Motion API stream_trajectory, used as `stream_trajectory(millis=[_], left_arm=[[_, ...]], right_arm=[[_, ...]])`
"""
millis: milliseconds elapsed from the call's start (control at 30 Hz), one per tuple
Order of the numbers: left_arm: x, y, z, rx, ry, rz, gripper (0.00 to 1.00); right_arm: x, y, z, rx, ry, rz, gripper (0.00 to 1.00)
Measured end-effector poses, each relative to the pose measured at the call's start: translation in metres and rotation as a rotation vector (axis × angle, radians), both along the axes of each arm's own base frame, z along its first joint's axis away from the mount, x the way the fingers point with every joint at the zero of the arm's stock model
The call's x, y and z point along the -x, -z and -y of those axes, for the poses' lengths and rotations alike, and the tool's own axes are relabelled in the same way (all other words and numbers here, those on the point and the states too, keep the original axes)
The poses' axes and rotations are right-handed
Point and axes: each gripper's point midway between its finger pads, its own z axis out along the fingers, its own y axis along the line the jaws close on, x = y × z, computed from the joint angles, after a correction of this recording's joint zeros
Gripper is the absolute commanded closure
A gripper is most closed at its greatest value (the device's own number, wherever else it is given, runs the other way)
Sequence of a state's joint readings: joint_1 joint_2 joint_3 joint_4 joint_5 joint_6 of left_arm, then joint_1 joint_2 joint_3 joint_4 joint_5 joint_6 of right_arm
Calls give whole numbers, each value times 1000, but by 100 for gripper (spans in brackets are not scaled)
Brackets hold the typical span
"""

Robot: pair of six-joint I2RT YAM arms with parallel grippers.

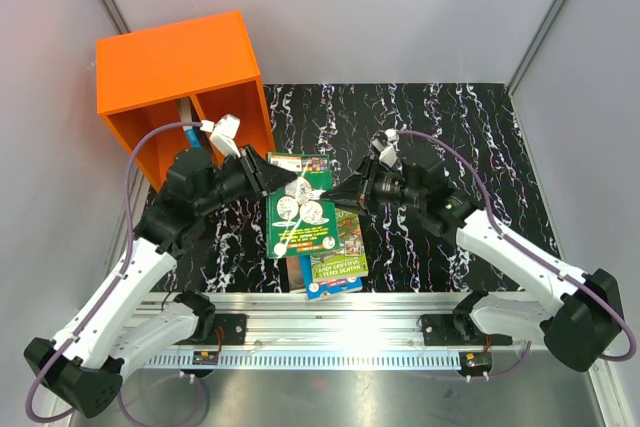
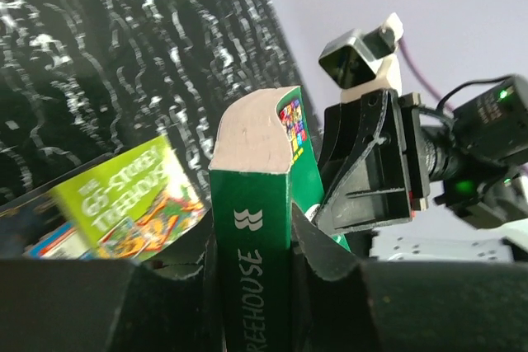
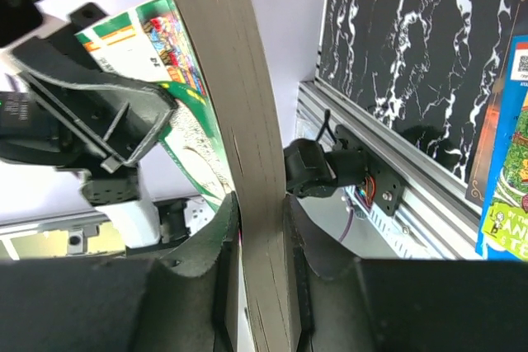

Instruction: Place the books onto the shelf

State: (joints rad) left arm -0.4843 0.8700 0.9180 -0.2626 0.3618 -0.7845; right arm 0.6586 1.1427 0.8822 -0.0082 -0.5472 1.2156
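The green book goes outward inside the orange shelf [image 1: 170, 57] next, as my left gripper turns toward it, pushes the book and releases. The shelf has open space beside the blue-grey thing.
A green-covered book [image 1: 298, 209] hangs above the dark marbled table [image 1: 450, 127], held from both sides. My left gripper [image 1: 288, 183] is shut on its spine [image 2: 252, 237], the fingers [image 2: 326, 245] pressed against both covers. My right gripper [image 1: 336, 195] is shut on the opposite page edge [image 3: 260, 228]. Under the lifted book lie other books [image 1: 340, 255], one yellow-green [image 2: 124, 195] and one with a blue border [image 3: 503, 204]. The orange shelf [image 1: 170, 57] stands at the back left, its two compartments facing the arms, just behind my left arm.
Something thin and blue-grey [image 1: 186, 112] stands in the shelf's left compartment. A white cable connector [image 1: 225, 130] on the left arm sits close to the shelf's front. The metal rail [image 1: 330, 312] runs along the near table edge. Grey walls enclose the table.
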Motion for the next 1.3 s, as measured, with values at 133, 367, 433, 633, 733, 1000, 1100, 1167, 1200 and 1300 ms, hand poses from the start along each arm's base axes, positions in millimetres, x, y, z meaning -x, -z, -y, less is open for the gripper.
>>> stream_trajectory(millis=[133, 367, 433, 633, 733, 1000, 1100, 1167, 1200, 1300], left_arm=[[1, 9, -13, -107, -33, -10, 100], [4, 55, -102, -490, -332, -14, 100], [8, 49, -135, -560, -457, 59, 100], [14, 31, -211, -723, -773, 263, 100], [3, 44, -228, -842, -856, 327, 100], [-20, 70, -258, -1030, -1020, 432, 100], [-27, 50, -273, -963, -1138, 471, 100], [-30, 38, -282, -920, -1210, 502, 100], [-32, 31, -287, -897, -1247, 521, 100], [-42, 18, -300, -843, -1318, 567, 100]], right_arm=[[-5, 8, -10, 54, -34, -20, 16], [-26, -9, -7, 183, -18, 68, 8], [-26, -11, -3, 208, -15, 92, 8], [-16, 19, 7, 295, -37, 44, 8], [-8, 39, 13, 332, -48, 3, 8], [6, 61, 22, 389, -92, -45, 9], [12, 66, 25, 408, -118, -50, 9], [14, 69, 26, 423, -134, -53, 9], [15, 70, 27, 431, -140, -53, 9], [20, 77, 31, 460, -162, -68, 9]])
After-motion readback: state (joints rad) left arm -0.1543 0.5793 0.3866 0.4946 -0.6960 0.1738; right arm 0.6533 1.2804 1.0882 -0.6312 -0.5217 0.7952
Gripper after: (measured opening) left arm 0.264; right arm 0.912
